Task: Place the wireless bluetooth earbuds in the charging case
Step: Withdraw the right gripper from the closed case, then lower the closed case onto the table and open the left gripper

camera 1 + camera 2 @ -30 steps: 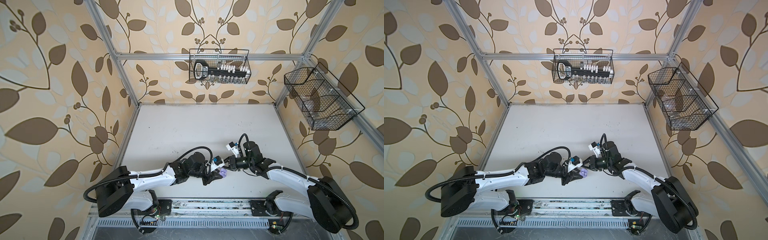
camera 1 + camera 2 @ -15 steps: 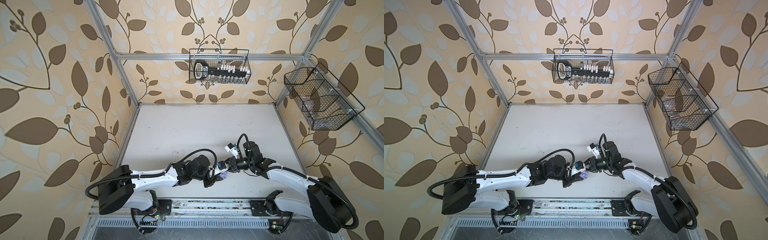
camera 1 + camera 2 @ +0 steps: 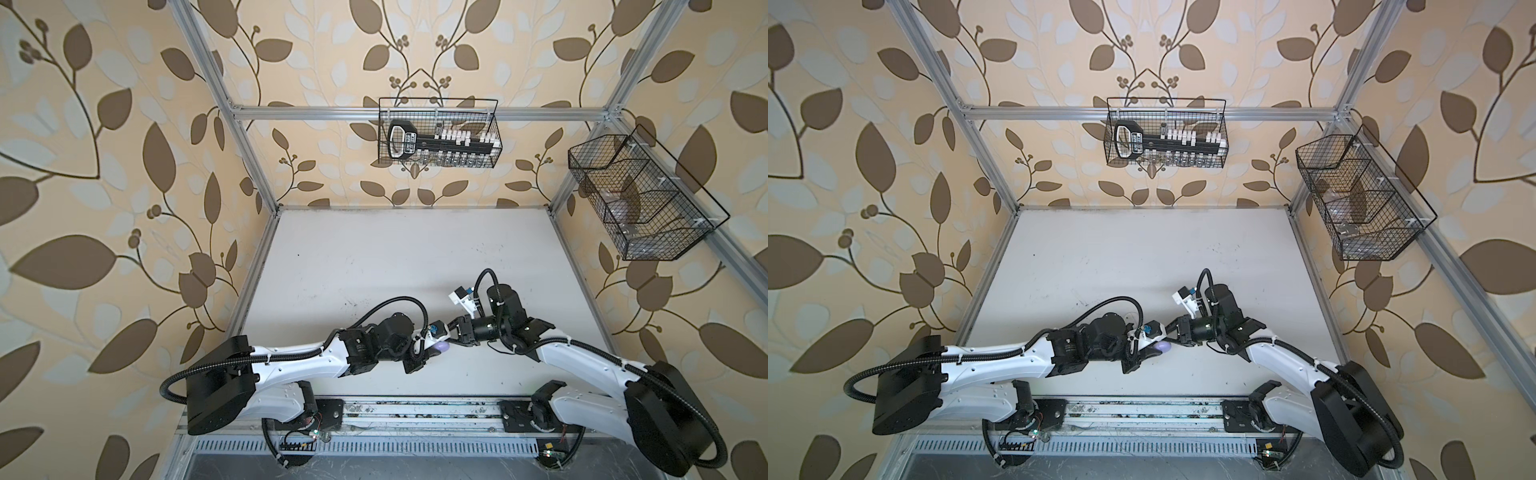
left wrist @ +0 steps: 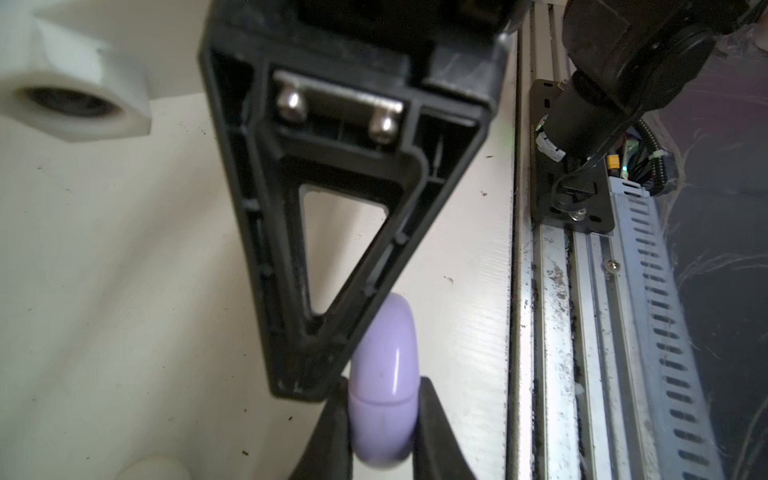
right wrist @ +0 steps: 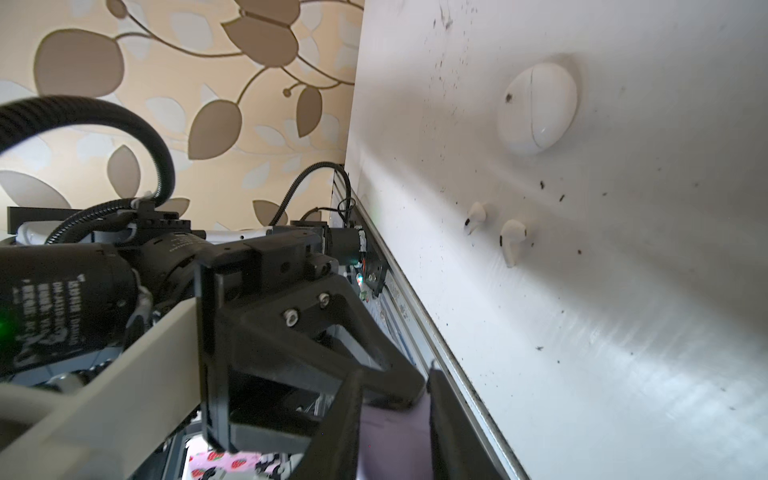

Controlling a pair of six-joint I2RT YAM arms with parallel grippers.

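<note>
The lilac case (image 4: pixel 384 374) has its lid shut, so my left gripper needs to move outward and down to the bare tabletop beyond both grippers and release the case there.
A closed lilac charging case (image 4: pixel 384 374) is clamped between the fingers of my left gripper (image 4: pixel 382 399), just above the table near its front edge. In both top views it shows as a lilac blob (image 3: pixel 441 346) (image 3: pixel 1162 347) where the two arms meet. My right gripper (image 5: pixel 392 395) comes in from the other side. The lilac case (image 5: pixel 395 436) fills the gap between its fingers. Two white earbuds (image 5: pixel 475 216) (image 5: pixel 512 239) lie loose on the table in the right wrist view. Lilac earbuds do not show.
A closed white round case (image 5: pixel 538 109) lies on the white table (image 3: pixel 374 257) beyond the white earbuds. A wire basket (image 3: pixel 438 133) hangs on the back wall and another (image 3: pixel 640 199) on the right wall. The metal rail (image 3: pixel 415 415) runs along the front edge.
The left gripper has held the lilac case almost still, close to the right gripper. The right arm has hardly shifted.
</note>
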